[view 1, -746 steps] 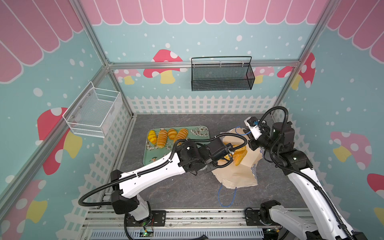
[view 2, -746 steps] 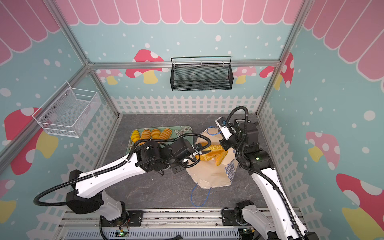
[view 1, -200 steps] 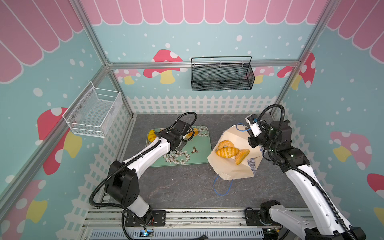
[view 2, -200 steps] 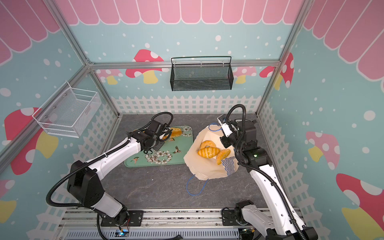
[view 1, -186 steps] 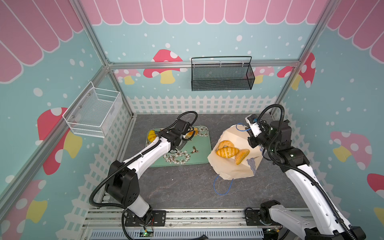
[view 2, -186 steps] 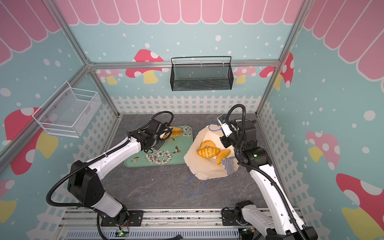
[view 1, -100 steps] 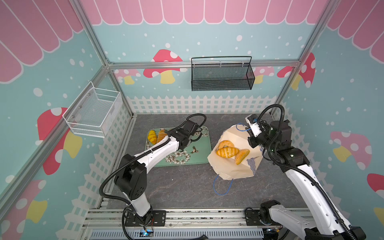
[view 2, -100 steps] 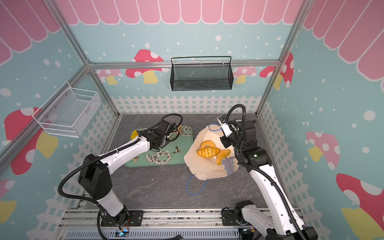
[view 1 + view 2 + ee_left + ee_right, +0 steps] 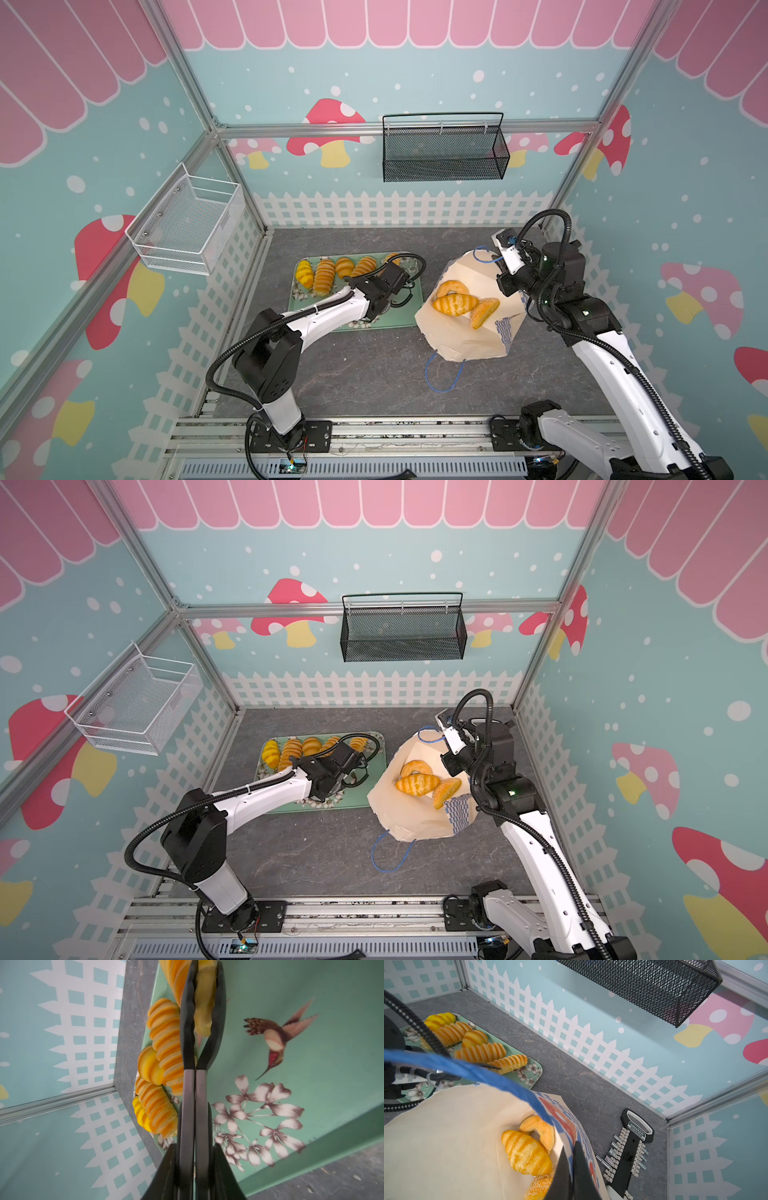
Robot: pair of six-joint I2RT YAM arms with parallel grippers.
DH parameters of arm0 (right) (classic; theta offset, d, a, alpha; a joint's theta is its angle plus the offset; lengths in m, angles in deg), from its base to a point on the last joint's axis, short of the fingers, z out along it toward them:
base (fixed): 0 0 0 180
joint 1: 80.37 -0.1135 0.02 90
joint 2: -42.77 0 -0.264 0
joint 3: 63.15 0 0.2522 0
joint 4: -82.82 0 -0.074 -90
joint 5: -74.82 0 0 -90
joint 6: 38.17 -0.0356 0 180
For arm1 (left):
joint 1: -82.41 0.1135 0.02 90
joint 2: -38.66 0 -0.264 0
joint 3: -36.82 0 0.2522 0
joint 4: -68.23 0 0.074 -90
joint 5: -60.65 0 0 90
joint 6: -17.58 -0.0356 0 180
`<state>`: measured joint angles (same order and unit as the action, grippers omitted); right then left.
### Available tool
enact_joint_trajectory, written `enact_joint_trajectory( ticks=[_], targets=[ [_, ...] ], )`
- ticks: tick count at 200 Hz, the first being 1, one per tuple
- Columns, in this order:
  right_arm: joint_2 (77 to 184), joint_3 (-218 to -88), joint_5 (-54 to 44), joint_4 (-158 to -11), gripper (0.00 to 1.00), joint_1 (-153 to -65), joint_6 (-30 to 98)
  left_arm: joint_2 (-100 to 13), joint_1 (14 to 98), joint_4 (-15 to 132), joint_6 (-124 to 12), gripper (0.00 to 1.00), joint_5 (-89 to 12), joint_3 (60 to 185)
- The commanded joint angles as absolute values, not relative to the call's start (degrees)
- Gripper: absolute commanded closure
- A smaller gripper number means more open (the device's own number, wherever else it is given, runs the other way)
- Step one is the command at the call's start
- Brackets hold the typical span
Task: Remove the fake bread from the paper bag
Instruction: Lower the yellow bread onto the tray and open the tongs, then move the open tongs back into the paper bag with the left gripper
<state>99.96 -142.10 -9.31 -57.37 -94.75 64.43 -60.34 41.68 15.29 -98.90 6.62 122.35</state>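
The tray is empty at the end of the row nearest the bag, so the robot's left gripper should next go down there and open its black-tipped tongs to let go of the ridged roll [image 9: 204, 1012].
The paper bag [image 9: 461, 336] [image 9: 409, 816] lies tipped with its mouth open. My right gripper [image 9: 506, 290] [image 9: 571, 1146] is shut on its checkered rim. Inside lie three pieces of fake bread: a ring bagel [image 9: 452, 287] [image 9: 544, 1128], a striped loaf [image 9: 455, 304] [image 9: 525, 1153] and a speckled oval [image 9: 484, 311]. Several rolls [image 9: 324, 276] [image 9: 479, 1052] line the back of the green tray [image 9: 399, 320] [image 9: 311, 1022]. At the row's right end my left gripper [image 9: 395, 264] [image 9: 205, 968] is shut on a ridged roll [image 9: 204, 1012] [image 9: 508, 1062], low over the tray.
A blue cord handle [image 9: 444, 374] trails on the floor in front of the bag. A black socket rack [image 9: 631, 1153] lies behind the bag by the fence. A black mesh basket [image 9: 442, 153] hangs on the back wall and a white wire basket [image 9: 187, 226] on the left wall.
The left gripper has carried a roll from the bag to the tray and has moved right along the row over the last second. The right gripper and the bag have not moved.
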Motion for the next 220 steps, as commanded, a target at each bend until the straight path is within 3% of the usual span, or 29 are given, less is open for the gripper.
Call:
enact_joint_trajectory(
  ticks=[1, 18, 59, 86, 185, 220],
  targets=[
    [98.6, -142.6, -8.5, -57.3, 1.0, -95.1, 64.9, -62.3, 40.6, 13.8, -100.0, 0.98, 5.6, 121.9],
    [98.3, -142.7, -8.4, -57.0, 1.0, -95.1, 64.9, -63.1, 40.5, 12.5, -98.8, 0.94, 5.5, 123.2],
    [97.9, -142.9, -8.2, -56.8, 1.0, -95.1, 65.0, -61.5, 40.7, 7.9, -95.8, 0.69, 2.3, 125.3],
    [98.3, -143.0, -7.2, -56.9, 1.0, -95.1, 64.8, -59.3, 41.0, 5.7, -92.1, 0.61, -1.0, 125.4],
    [97.7, -143.6, -6.7, -56.3, 1.0, -95.1, 64.5, -41.4, 42.2, 2.0, -85.4, 0.59, -12.8, 123.9],
    [97.8, -143.8, -5.7, -57.0, 1.0, -95.0, 63.7, -33.2, 36.2, 2.6, -87.0, 0.59, -8.9, 127.3]
  ],
)
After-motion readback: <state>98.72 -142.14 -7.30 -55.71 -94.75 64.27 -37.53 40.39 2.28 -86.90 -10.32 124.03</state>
